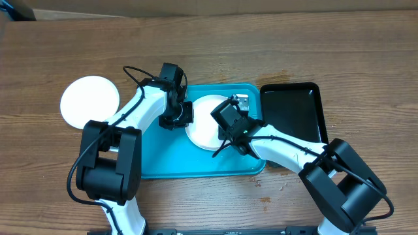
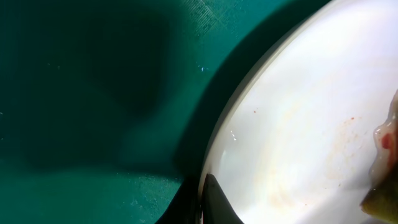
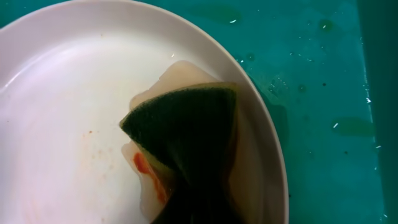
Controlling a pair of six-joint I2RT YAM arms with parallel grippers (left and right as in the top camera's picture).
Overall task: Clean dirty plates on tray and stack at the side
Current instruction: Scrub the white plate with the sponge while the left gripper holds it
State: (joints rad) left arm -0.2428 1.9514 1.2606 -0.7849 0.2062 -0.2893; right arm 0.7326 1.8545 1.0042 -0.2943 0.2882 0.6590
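Note:
I will lift off the plate, cross over the glossy black tray (image 1: 295,116), right of my right gripper in the overhead view, then lower and release the sponge.
A white plate (image 1: 202,117) lies on the turquoise tray (image 1: 170,160). My left gripper (image 1: 185,117) is shut on its left rim; in the left wrist view the dark fingertips (image 2: 214,202) pinch the plate (image 2: 298,112) edge over the tray (image 2: 93,93). My right gripper (image 1: 230,119) is shut on a sponge (image 3: 186,130), green scouring side up, and presses it onto the plate (image 3: 62,93). Red sauce stains a pale puddle beside the sponge, and faint reddish specks mark the plate. A second white plate (image 1: 90,101) sits on the table to the left, off the tray.
A glossy black tray (image 1: 294,111) lies directly to the right of the turquoise one. A small greyish part of my right gripper shows over the turquoise tray's far right corner. Water droplets speckle the tray floor (image 3: 311,62). Bare wooden table (image 1: 261,39) surrounds everything.

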